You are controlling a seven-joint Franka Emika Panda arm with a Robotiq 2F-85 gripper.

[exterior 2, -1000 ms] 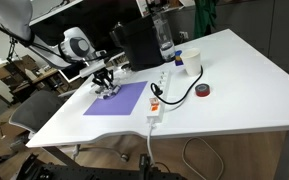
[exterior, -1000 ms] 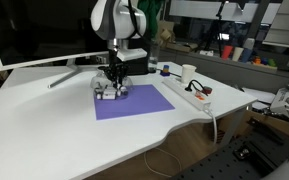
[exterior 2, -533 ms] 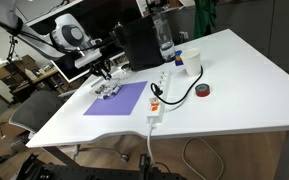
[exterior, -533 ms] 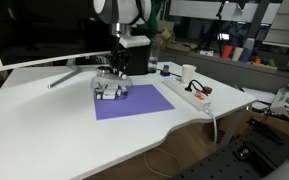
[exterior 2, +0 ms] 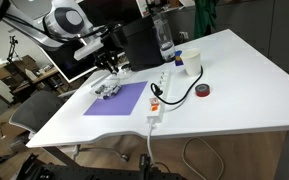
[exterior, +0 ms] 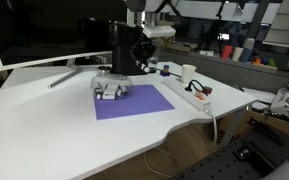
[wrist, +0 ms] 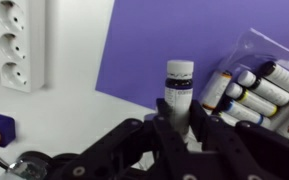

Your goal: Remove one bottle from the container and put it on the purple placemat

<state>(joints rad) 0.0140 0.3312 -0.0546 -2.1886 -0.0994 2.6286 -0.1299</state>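
Note:
The white bottle in my gripper should go down next, onto the purple part where the placemat [exterior: 134, 102] lies bare between the container and the power strip.
My gripper [wrist: 181, 122] is shut on a small white bottle [wrist: 179, 82] with a dark label band and holds it upright in the air. Below, in the wrist view, lie the purple placemat [wrist: 164, 35] and the low clear container [wrist: 252, 90] with several bottles lying in it. In both exterior views the gripper [exterior: 142, 52] [exterior 2: 111, 63] hangs above the table, up and to the side of the container [exterior: 111, 88] [exterior 2: 107, 88], which sits at the placemat's [exterior: 134, 102] [exterior 2: 117, 99] far corner. The held bottle is small but visible at the fingertips in the exterior views.
A white power strip [exterior: 188, 94] [wrist: 22, 45] with a cable lies beside the placemat. A white cup [exterior: 188, 73], a tall black box [exterior 2: 139, 45], a clear water bottle [exterior 2: 165, 38], a red tape roll [exterior 2: 203, 91] and a monitor [exterior: 34, 35] stand around.
The gripper has risen from the container with a bottle in it and moved away from it, higher above the table. The container stays on the placemat's corner.

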